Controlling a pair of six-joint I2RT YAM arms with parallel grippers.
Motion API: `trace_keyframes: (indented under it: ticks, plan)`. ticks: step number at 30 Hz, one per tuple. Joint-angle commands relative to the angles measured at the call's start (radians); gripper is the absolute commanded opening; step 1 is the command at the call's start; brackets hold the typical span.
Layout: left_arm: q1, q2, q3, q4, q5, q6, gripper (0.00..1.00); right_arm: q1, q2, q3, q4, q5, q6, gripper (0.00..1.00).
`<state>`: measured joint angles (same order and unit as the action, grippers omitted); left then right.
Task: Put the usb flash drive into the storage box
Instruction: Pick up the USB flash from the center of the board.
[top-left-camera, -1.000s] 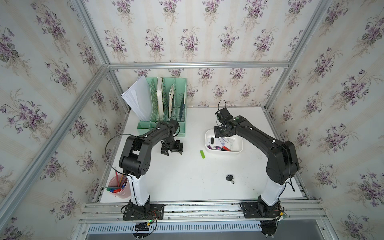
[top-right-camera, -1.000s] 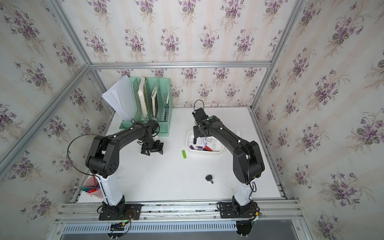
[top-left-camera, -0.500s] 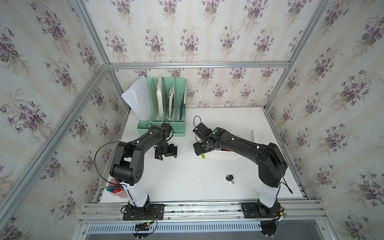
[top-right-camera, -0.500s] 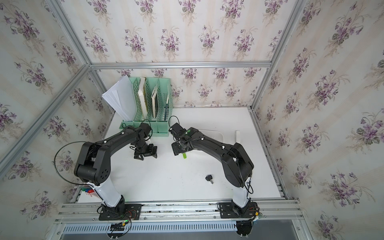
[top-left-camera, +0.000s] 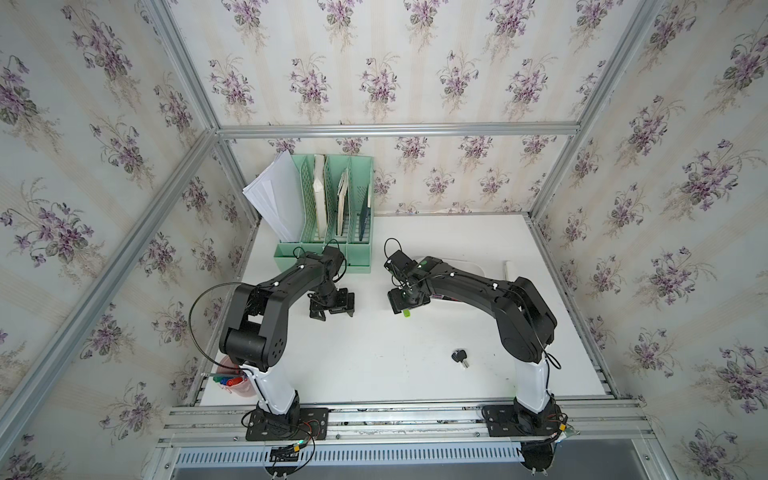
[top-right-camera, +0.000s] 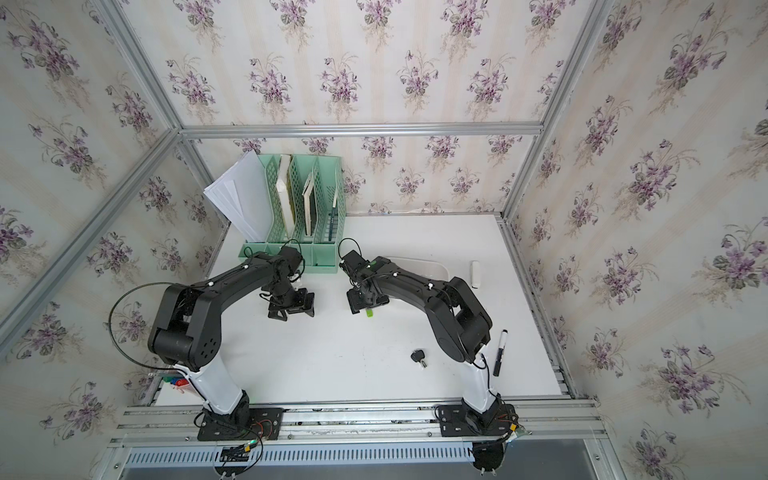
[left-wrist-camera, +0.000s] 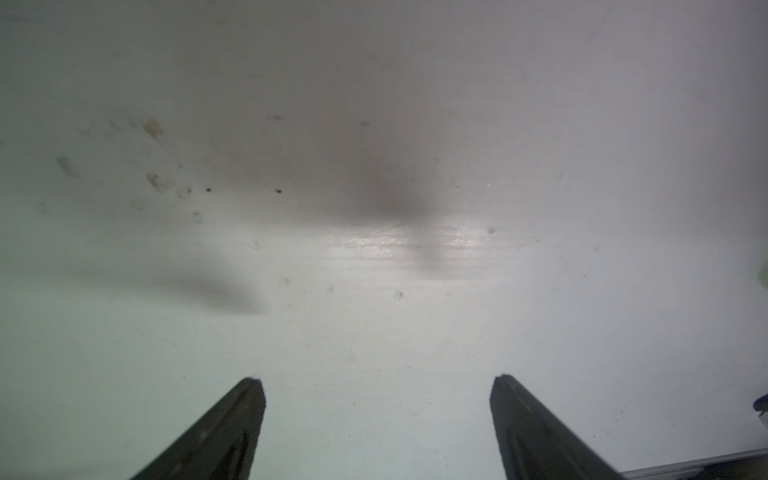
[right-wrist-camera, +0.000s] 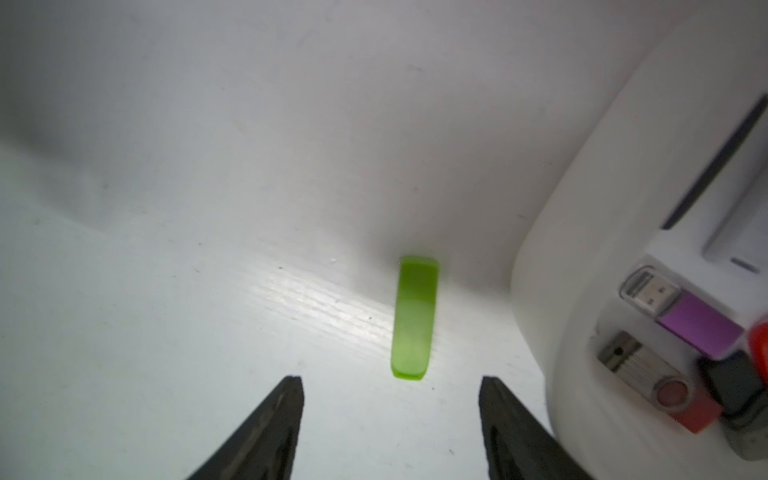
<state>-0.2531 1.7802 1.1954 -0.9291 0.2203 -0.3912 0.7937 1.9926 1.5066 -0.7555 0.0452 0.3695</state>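
Note:
The drive points between my open fingers, so I will next move my right gripper down onto the near half of the usb flash (top-left-camera: 406, 313) (right-wrist-camera: 411, 350) drive and close across its width.
A lime-green usb flash drive (right-wrist-camera: 415, 318) lies flat on the white table, just beside the storage box. It also shows in both top views (top-left-camera: 406, 313) (top-right-camera: 369, 313). My right gripper (right-wrist-camera: 390, 380) hangs open just above it (top-left-camera: 409, 301), nothing between its fingers, and the drive's near end lies just ahead of the fingertips. The white storage box (right-wrist-camera: 552, 291) stands close beside the right gripper and holds several other flash drives. My right arm covers most of the box (top-left-camera: 469, 262) (top-right-camera: 432, 264). My left gripper (left-wrist-camera: 376, 384) is open over bare table (top-left-camera: 332, 305) (top-right-camera: 293, 309).
A mint-green file organizer (top-left-camera: 332, 208) with papers stands at the back left. A black key (top-left-camera: 459, 356) lies near the front. A marker (top-right-camera: 500, 347) lies front right, and a small white object (top-right-camera: 476, 272) by the right wall. A pink pen cup (top-left-camera: 232, 376) sits at the front left corner.
My right arm has swung left from over the storage box to over the green drive, and its jaws have widened. My left gripper drifted slightly toward the front left.

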Motion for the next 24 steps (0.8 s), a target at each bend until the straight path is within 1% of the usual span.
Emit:
trace_keyframes:
  ticks: [1, 3, 8, 13, 24]
  plan:
    - [0.000, -0.004, 0.004, -0.007, -0.009, 0.014, 0.90, -0.028, -0.004, -0.002, -0.024, 0.065, -0.012, 0.73]
    - [0.001, -0.005, 0.004, -0.005, -0.008, 0.013, 0.90, -0.037, -0.008, 0.003, -0.024, 0.073, -0.021, 0.73]
    - [0.002, -0.004, -0.002, 0.000, -0.007, 0.012, 0.90, -0.027, -0.008, 0.006, -0.012, 0.044, -0.029, 0.73]
    - [0.002, -0.004, -0.004, 0.003, -0.004, 0.012, 0.90, -0.002, 0.023, 0.018, -0.004, 0.032, -0.027, 0.72]
    - [0.001, -0.002, -0.011, 0.005, -0.006, 0.015, 0.90, 0.006, 0.091, 0.047, 0.000, 0.017, -0.052, 0.68]
